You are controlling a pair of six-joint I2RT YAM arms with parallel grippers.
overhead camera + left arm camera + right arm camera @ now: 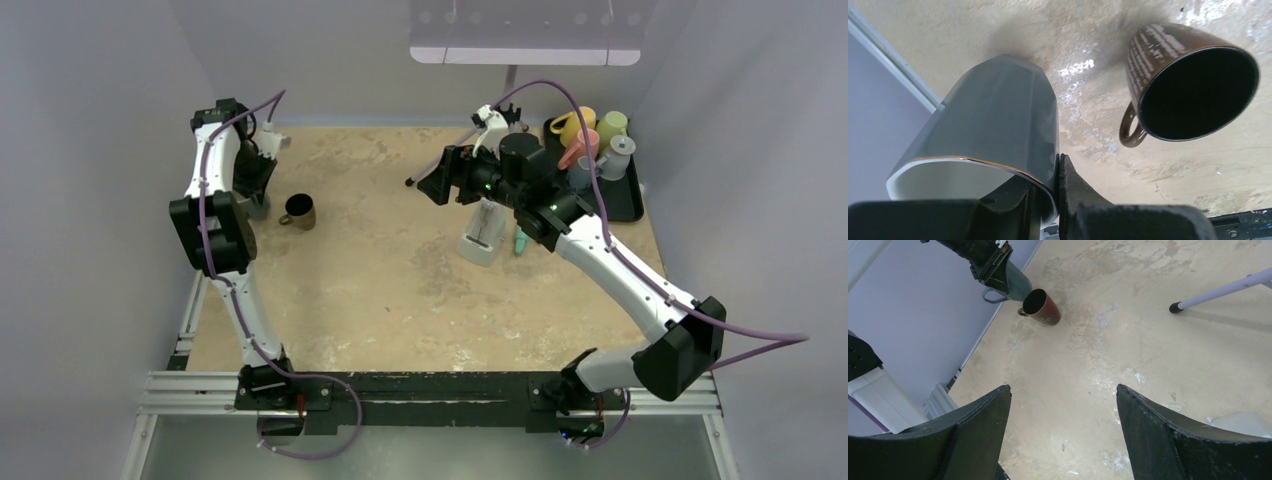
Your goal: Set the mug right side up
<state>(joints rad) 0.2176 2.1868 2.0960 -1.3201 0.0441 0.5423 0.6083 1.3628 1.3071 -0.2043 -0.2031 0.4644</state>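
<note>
The grey mug [998, 115] is base down, so my left gripper needs to lower it and release its rim on the bare tabletop below, beside the brown mug.
A grey faceted mug [998, 115] with a gold rim and white inside hangs tilted, its base toward the table, at the far left edge. My left gripper [1055, 172] is shut on its rim, one finger inside and one outside. The mug also shows in the right wrist view [1017, 282], its handle hanging down, and in the top view [260, 207]. A brown mug [1193, 80] stands upright right beside it, and shows in the top view [299, 210] too. My right gripper [1063, 390] is open and empty above the middle of the table, far from both mugs.
A black tray [628, 200] with several coloured mugs sits at the back right. A white stand [483, 235] and a teal object [521, 240] lie under the right arm. A thin white leg with a black tip [1175, 307] rests on the table. The left wall [873, 125] is close.
</note>
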